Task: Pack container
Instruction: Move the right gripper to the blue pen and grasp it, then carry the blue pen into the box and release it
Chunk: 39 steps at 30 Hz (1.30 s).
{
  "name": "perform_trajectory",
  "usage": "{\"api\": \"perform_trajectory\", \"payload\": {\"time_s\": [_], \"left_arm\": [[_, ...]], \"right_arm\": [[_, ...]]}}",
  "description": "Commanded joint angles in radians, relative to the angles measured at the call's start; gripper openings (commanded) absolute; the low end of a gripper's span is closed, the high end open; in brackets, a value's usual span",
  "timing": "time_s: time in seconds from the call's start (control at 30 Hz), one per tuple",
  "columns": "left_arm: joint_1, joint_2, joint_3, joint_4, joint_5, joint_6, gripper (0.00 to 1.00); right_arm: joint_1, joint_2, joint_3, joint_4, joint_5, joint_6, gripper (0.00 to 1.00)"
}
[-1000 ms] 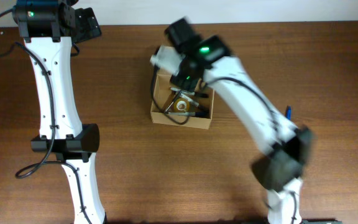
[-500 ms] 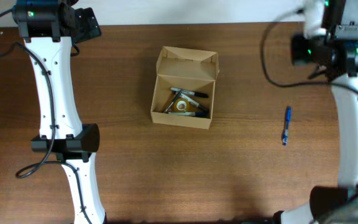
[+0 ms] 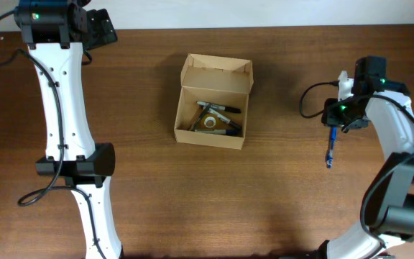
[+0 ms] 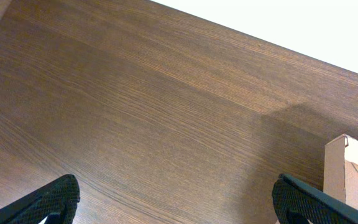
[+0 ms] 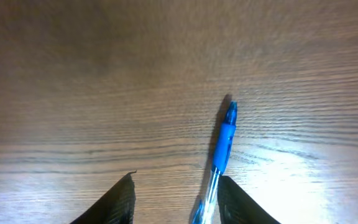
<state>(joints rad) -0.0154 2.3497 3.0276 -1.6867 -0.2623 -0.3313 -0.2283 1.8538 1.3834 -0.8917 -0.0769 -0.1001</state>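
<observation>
The pen is nearer one finger, so next my right gripper needs to move down and toward the right in the wrist view, onto the blue pen's clear body [image 3: 331, 146] [image 5: 211, 191].
The container [image 3: 185, 133], a tan cardboard box with its flap lid open toward the back, sits mid-table and holds several pens and a tape roll [image 3: 209, 123]; its corner shows in the left wrist view [image 4: 347, 171]. A blue pen [image 3: 330, 147] lies on the table at the right. My right gripper [image 3: 334, 124] is open just over the pen's upper end; in the right wrist view the blue pen [image 5: 222, 140] lies between the fingers [image 5: 176, 199], close to the right finger. My left gripper [image 4: 176, 202] is open and empty at the far left back, away from the box.
The wooden table [image 3: 142, 208] ends at a white back edge [image 3: 264, 14]. The left arm [image 3: 67, 129] stretches along the left side.
My right arm has left the box, swung far right and come down over the blue pen. The left arm has not moved.
</observation>
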Motion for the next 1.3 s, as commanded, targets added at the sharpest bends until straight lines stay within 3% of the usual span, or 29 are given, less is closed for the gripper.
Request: {"api": "perform_trajectory", "payload": {"time_s": [0.0,0.1,0.3,0.43,0.83,0.9,1.0,1.03,1.27], "left_arm": [[0.003,-0.009,-0.003,0.0,-0.004,0.015,1.0],[0.003,-0.009,-0.003,0.0,-0.004,0.015,1.0],[0.003,-0.009,-0.003,0.0,-0.004,0.015,1.0],[0.004,-0.009,-0.003,0.0,-0.004,0.015,1.0],[0.003,-0.009,-0.003,0.0,-0.004,0.015,1.0],[0.004,-0.009,-0.003,0.0,-0.004,0.015,1.0],[0.003,-0.009,-0.003,0.0,-0.004,0.015,1.0],[0.003,-0.009,-0.003,0.0,-0.004,0.015,1.0],[0.003,-0.009,-0.003,0.0,-0.004,0.015,1.0]], "right_arm": [[-0.037,0.074,-0.011,-0.015,-0.018,0.04,0.38],[-0.063,0.11,-0.011,-0.021,-0.019,0.086,0.34],[-0.09,0.134,-0.013,-0.027,-0.016,0.09,0.4],[-0.093,0.135,-0.018,-0.027,-0.016,0.09,0.32],[-0.093,0.135,-0.141,0.051,-0.009,0.09,0.31],[-0.093,0.135,-0.146,0.053,-0.005,0.09,0.25],[-0.093,0.135,-0.146,0.054,-0.006,0.091,0.06],[-0.093,0.135,-0.146,0.054,-0.006,0.091,0.04],[-0.089,0.098,-0.056,0.023,-0.198,0.069,0.04]]}}
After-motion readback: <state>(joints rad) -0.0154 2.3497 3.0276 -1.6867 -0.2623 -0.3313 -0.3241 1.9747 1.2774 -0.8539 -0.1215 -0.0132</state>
